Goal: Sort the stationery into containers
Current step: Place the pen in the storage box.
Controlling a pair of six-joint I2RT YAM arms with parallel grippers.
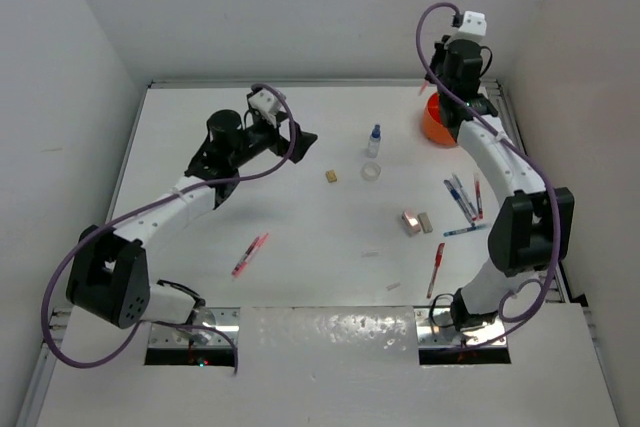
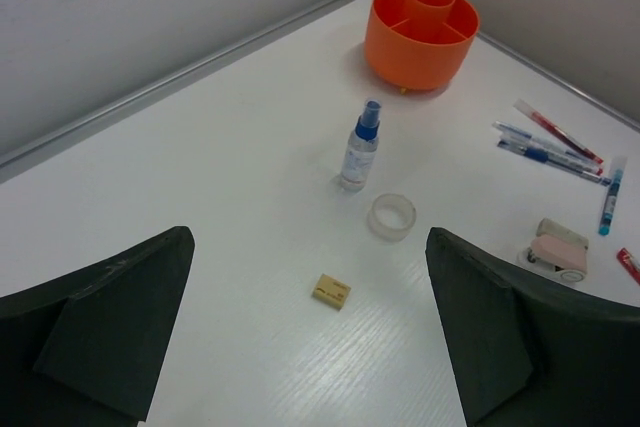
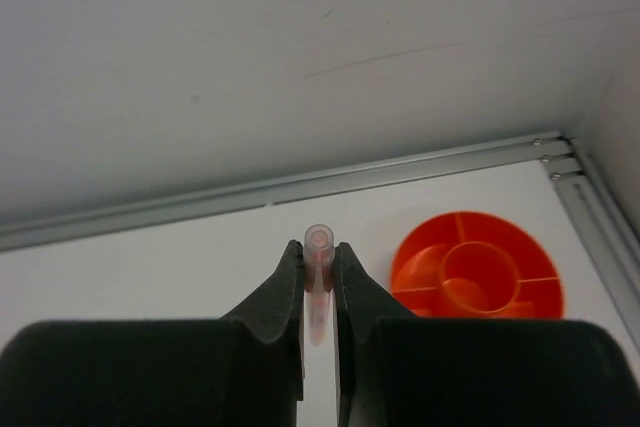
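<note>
I will move my right gripper to the right in the top view, over the near sections of the tub, and then down, because the pen is hanging beside the tub.
My right gripper (image 3: 319,259) is shut on a thin red pen (image 3: 319,247), held upright just left of the round orange tub (image 3: 478,269) with its divider compartments. In the top view this gripper (image 1: 430,97) hangs at the tub (image 1: 436,127) near the far right corner. My left gripper (image 2: 308,247) is open and empty, above the table, with a tan eraser (image 2: 331,291) between its fingers below. A clear tape ring (image 2: 392,217) and a blue-capped bottle (image 2: 360,147) stand beyond it.
Blue and red pens (image 1: 462,197) lie at the right, with a blue pen (image 1: 463,231), two erasers (image 1: 417,223) and a red pen (image 1: 437,269) nearer. A pink pen (image 1: 250,254) lies front left. Walls close the back and sides.
</note>
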